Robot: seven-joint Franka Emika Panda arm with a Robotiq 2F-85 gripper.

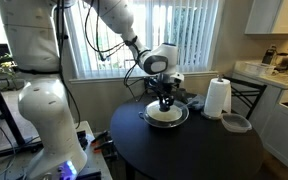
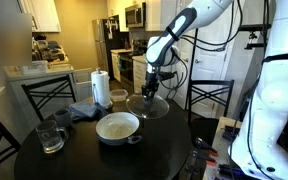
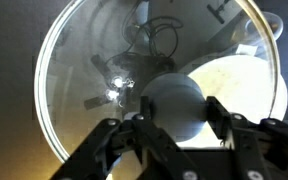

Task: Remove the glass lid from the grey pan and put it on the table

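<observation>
My gripper moves away from the grey pan [image 1: 167, 118] next and lowers the lid to release it, as bare tabletop beside the pan [image 1: 167, 150] lies open below my gripper.
My gripper [image 3: 174, 125] is shut on the knob of the glass lid [image 3: 94, 80], seen from above in the wrist view. In an exterior view the lid [image 2: 147, 104] hangs tilted under the gripper [image 2: 151, 88], lifted off and just beyond the grey pan [image 2: 117, 127], which stands uncovered with its pale interior showing. Through the glass the pan [image 3: 239, 90] shows at the right of the wrist view. In an exterior view the gripper [image 1: 164, 97] holds the lid [image 1: 167, 108] just above the pan [image 1: 167, 118]. The black table [image 2: 94, 160] [image 1: 184, 150] carries the pan.
A paper towel roll [image 1: 217, 98] [image 2: 101, 87] stands on the table. A clear plastic container [image 1: 235, 123] [image 2: 119, 97] lies beside it. A blue cloth [image 2: 84, 110] and a glass mug [image 2: 51, 135] lie near the pan. Chairs [image 2: 212, 95] surround the table.
</observation>
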